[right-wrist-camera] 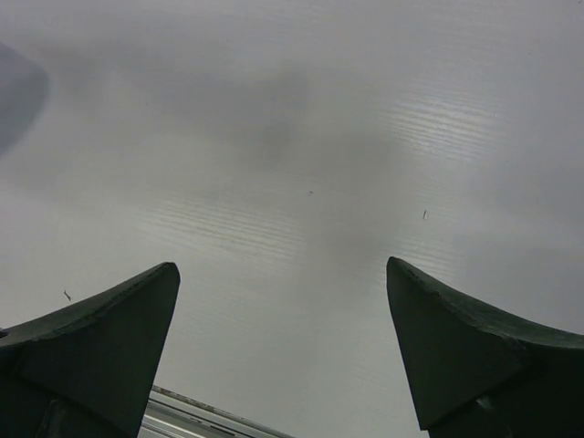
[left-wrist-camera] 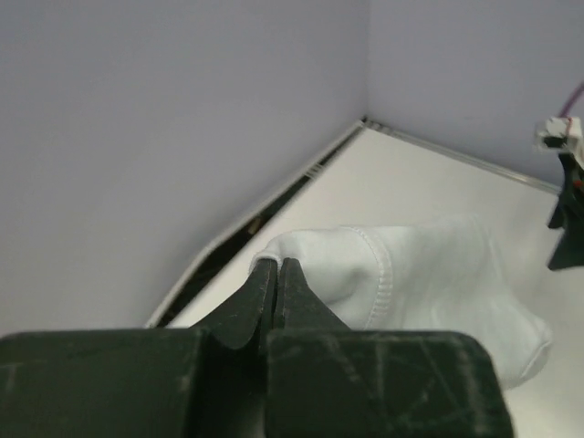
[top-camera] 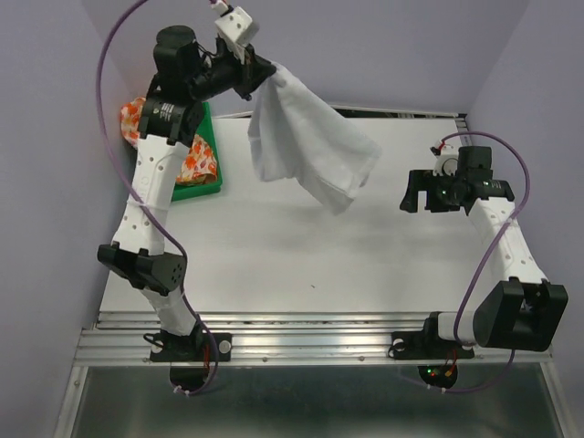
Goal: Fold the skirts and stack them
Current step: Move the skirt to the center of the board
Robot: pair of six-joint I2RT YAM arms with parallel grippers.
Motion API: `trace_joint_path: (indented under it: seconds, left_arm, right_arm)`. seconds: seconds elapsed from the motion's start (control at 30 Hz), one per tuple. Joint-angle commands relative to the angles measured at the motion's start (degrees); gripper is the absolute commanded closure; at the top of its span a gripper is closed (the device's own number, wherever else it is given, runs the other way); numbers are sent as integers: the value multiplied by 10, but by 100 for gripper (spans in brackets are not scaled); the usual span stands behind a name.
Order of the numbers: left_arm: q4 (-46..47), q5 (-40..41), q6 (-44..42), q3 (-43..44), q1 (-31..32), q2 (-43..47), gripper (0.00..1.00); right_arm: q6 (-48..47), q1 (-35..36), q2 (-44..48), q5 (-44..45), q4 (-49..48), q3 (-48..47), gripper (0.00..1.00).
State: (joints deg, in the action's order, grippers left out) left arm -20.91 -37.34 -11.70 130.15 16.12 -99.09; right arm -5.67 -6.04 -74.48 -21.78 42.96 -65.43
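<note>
The table's middle lies below my left gripper and to its right in the top view, so next I need to move my left gripper down that way, clear of the tray (top-camera: 203, 190), and release.
My left gripper (top-camera: 265, 70) is raised high at the back left and shut on a corner of the white skirt (top-camera: 306, 146), which hangs down from it above the table. In the left wrist view the jaws (left-wrist-camera: 276, 265) pinch the skirt's hemmed edge (left-wrist-camera: 401, 283). The floral skirt (top-camera: 194, 157), cream with orange and red print, lies in the green tray (top-camera: 203, 190) at the back left, partly hidden by my left arm. My right gripper (top-camera: 412, 193) is open and empty, low over the bare table at the right; its fingers (right-wrist-camera: 100, 338) frame only table surface.
The white table (top-camera: 301, 265) has a metal rail along its near edge (top-camera: 301, 321). Lilac walls close the back and both sides. The left arm's purple cable (top-camera: 109, 55) loops above the tray.
</note>
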Motion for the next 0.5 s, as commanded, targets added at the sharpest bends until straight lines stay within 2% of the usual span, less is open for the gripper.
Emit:
trace_joint_path:
  seconds: [0.0,0.2,0.3,0.47]
  left_arm:
    - [-45,-62,-3,-93,36,-3,100]
    - [-36,-26,48,-238,78,-40,100]
    - [-19,16,29,-290,127,-49,100]
    - [3,49,15,-325,192,-58,100]
  right_arm:
    - [5,-10,17,-7,-2,-28,0]
    - [3,-10,15,-1,0,-28,0]
    - [0,-10,14,0,0,-30,0]
    - [-4,-10,14,-12,2,-30,0]
